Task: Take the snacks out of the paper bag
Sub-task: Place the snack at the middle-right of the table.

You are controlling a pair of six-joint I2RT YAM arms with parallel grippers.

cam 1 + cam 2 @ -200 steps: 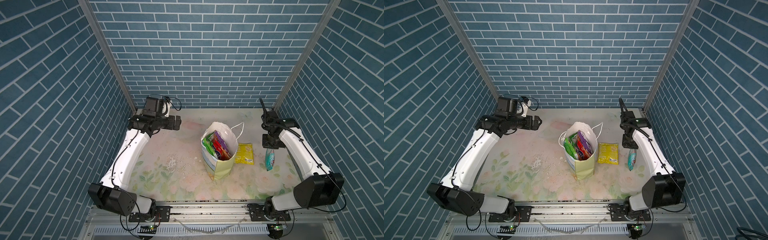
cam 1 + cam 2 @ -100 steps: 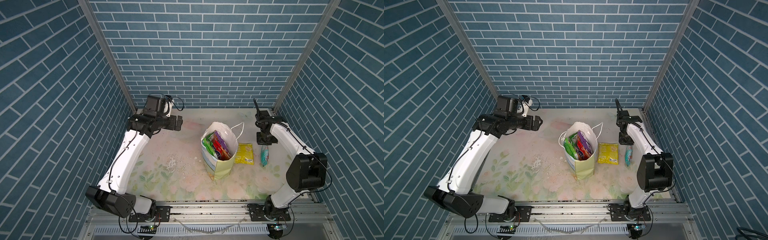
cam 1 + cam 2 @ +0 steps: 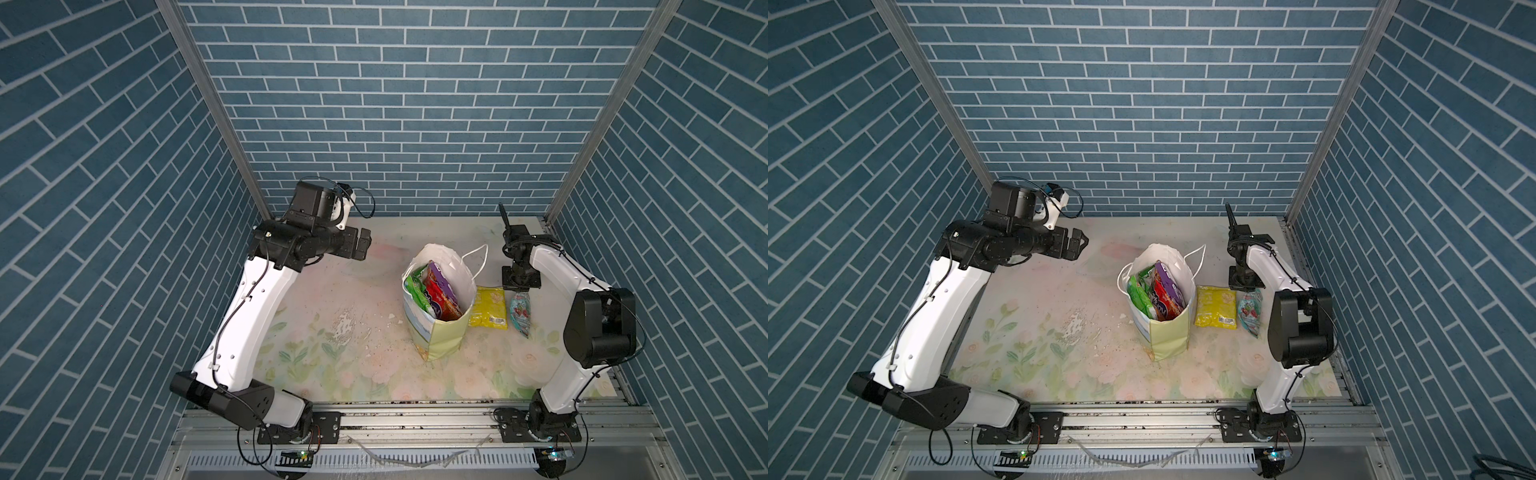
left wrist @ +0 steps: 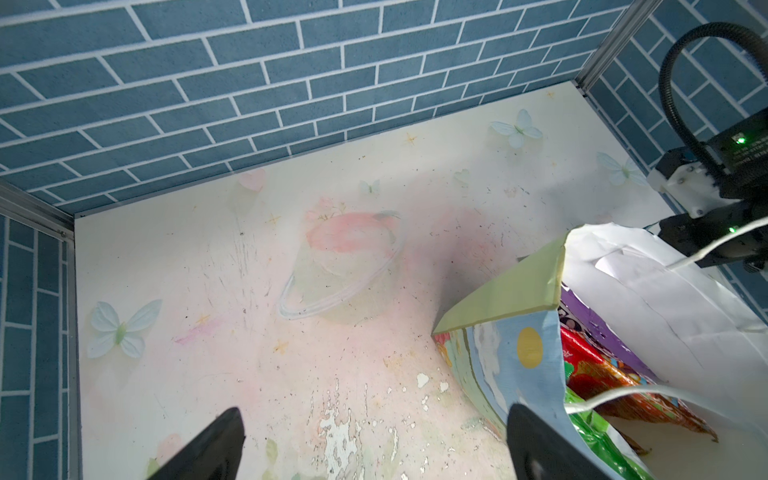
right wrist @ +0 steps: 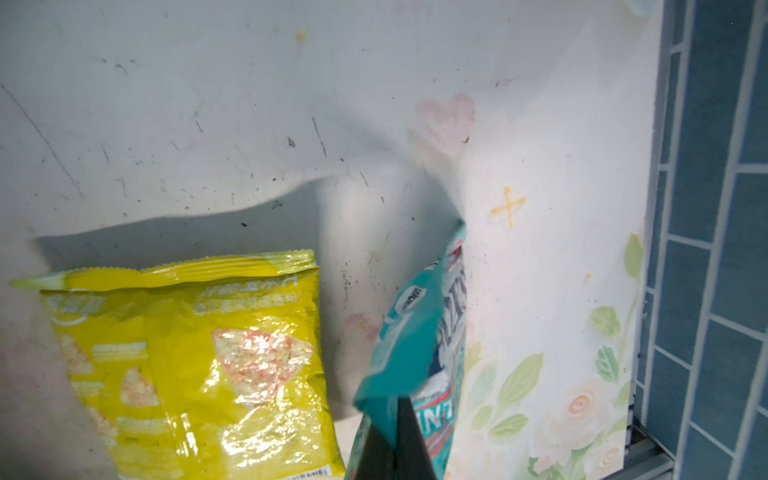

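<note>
My right gripper should next ease down toward the yellow packet (image 3: 488, 309) and release the teal-white packet, as clear tabletop beside the yellow one is below my fingers.
The paper bag (image 3: 440, 336) (image 3: 1167, 336) stands upright mid-table, its mouth open. Green (image 3: 415, 291), purple (image 3: 442, 284) and red (image 3: 1163, 299) snacks stick up inside it; the left wrist view shows the bag (image 4: 515, 286) and the red packet (image 4: 590, 365). A yellow packet (image 3: 488, 309) (image 3: 1214, 307) (image 5: 187, 353) lies flat right of the bag. My right gripper (image 3: 519, 289) (image 3: 1246, 286) (image 5: 399, 415) is shut on the top edge of a teal-white packet (image 3: 521, 313) (image 3: 1250, 311) (image 5: 415, 332) beside the yellow one. My left gripper (image 3: 365, 245) (image 3: 1079, 243) (image 4: 374, 436) hangs open and empty, left of the bag.
Blue brick walls close in three sides, and the right wall is near the teal packet. A patch of flaked mat (image 3: 345, 328) lies left of the bag. A white cord handle (image 3: 478, 257) loops off the bag's far side. A metal rail (image 3: 415, 419) runs along the front.
My right arm has come down and swung inward, carrying the teal-white packet a little left toward the yellow one. The left arm has barely moved.
</note>
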